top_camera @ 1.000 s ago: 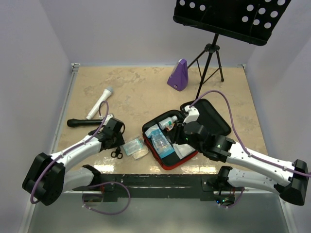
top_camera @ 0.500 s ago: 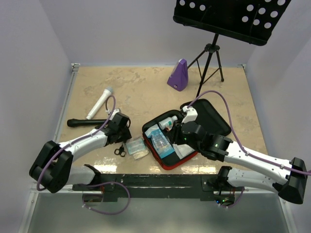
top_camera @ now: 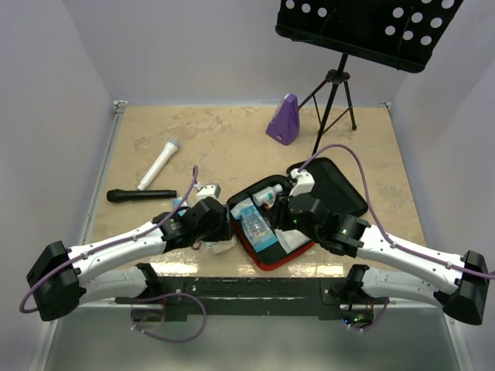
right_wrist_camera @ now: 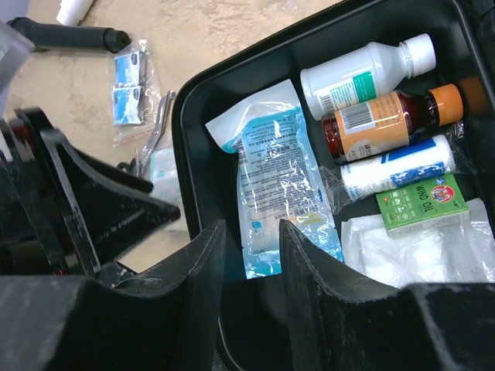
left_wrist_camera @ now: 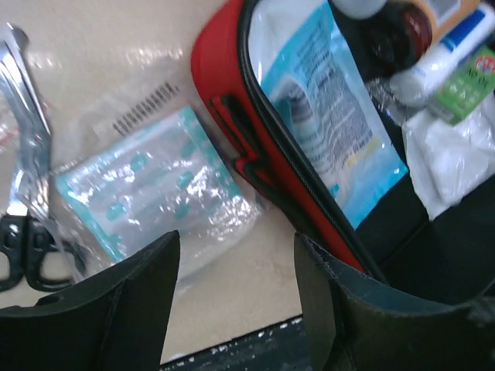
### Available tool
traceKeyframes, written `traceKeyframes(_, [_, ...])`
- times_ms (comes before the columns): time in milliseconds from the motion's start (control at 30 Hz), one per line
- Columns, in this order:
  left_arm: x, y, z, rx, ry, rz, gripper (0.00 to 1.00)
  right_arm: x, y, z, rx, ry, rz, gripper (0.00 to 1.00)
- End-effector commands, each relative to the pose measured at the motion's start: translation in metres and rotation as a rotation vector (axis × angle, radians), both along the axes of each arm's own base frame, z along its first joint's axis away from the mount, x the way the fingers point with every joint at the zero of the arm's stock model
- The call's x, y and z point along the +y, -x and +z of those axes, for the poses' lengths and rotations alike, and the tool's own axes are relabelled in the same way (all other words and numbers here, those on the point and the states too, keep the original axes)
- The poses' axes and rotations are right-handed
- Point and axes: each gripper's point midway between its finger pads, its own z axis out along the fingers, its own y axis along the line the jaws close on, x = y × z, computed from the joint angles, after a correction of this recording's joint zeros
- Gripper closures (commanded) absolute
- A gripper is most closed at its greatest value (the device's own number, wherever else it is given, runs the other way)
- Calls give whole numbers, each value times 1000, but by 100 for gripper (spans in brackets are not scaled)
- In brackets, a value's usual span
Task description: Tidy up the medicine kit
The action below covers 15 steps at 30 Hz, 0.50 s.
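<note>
The clear bag's near edge [left_wrist_camera: 203, 259] is below, so my left gripper should next lower its open fingers to both sides of that edge, where loose film sticks out past the teal packet [left_wrist_camera: 147, 193].
The medicine kit [top_camera: 267, 263] lies open at front centre, red outside with black lining [right_wrist_camera: 182, 154]. It holds a blue packet [right_wrist_camera: 278, 178], a white bottle [right_wrist_camera: 363, 69], a brown bottle [right_wrist_camera: 387, 120], a white tube, a green box [right_wrist_camera: 421, 202] and white gauze. My left gripper [left_wrist_camera: 236, 239] is open and empty, low over the table between a clear teal packet [left_wrist_camera: 147, 193] and the kit's red wall [left_wrist_camera: 224, 85]. Scissors [left_wrist_camera: 23, 193] lie left of that packet. My right gripper [right_wrist_camera: 251, 228] is open and empty above the blue packet.
A purple metronome [top_camera: 284, 120] and a music stand [top_camera: 332, 85] stand at the back. A white microphone [top_camera: 159, 164] and a black microphone [top_camera: 141, 195] lie at the left. Small bagged packets [right_wrist_camera: 130, 85] lie left of the kit. The table's front edge is close below the left gripper.
My left arm has swung right, from beside the black microphone to over the clear packet and scissors next to the kit. The right arm has barely moved.
</note>
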Motion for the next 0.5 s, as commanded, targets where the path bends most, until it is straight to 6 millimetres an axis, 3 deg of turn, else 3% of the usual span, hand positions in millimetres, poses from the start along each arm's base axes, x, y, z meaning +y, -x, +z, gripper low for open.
traceKeyframes(0, [-3, 26, -12, 73, 37, 47, 35, 6, -3, 13, -17, -43, -6, 61])
traceKeyframes(467, [5, 56, -57, 163, -30, 12, 39, 6, -2, 10, -1, -39, -8, 61])
